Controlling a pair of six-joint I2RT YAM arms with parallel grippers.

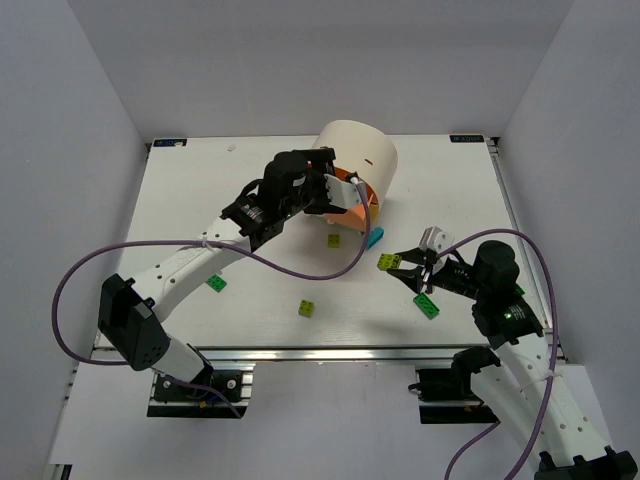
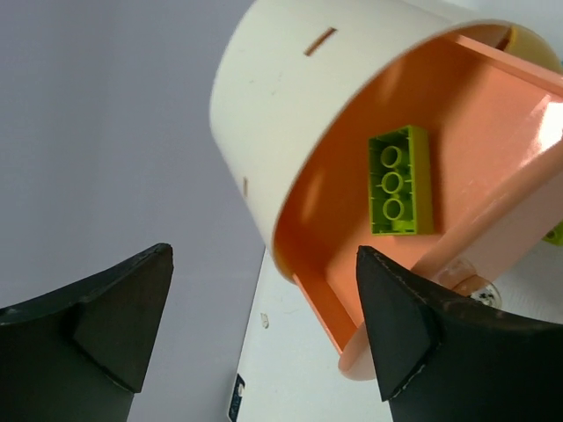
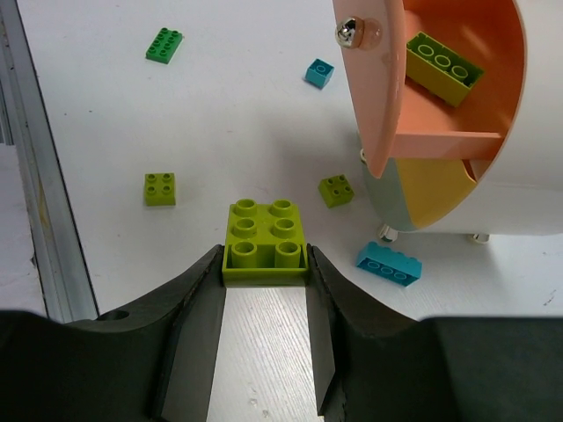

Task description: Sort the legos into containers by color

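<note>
My right gripper carries the lime brick outward over the open peach drawer next and releases it inside, because a matching lime brick already lies there.
The cream drum [image 1: 358, 160] lies at the table's back middle, with its peach drawer [image 3: 374, 97] swung open. A lime brick [image 2: 400, 180] lies inside it and also shows in the right wrist view [image 3: 442, 69]. My left gripper [image 2: 264, 325] is open and empty beside the drawer's outer end, near its knob [image 2: 471, 286]. My right gripper [image 3: 264, 259] is shut on a lime brick [image 3: 264, 233], held above the table in front of the drum [image 1: 390, 262]. Loose on the table are a teal brick [image 3: 389, 264], a small teal one [image 3: 319, 72], two small lime ones [image 3: 159, 188] [image 3: 336, 190] and a dark green one [image 3: 164, 45].
Another dark green brick [image 1: 428, 306] lies just under my right arm. A metal rail [image 1: 330, 350] runs along the table's near edge. White walls close in the left, right and back. A purple cable [image 1: 300, 270] from the left arm loops over the table's middle.
</note>
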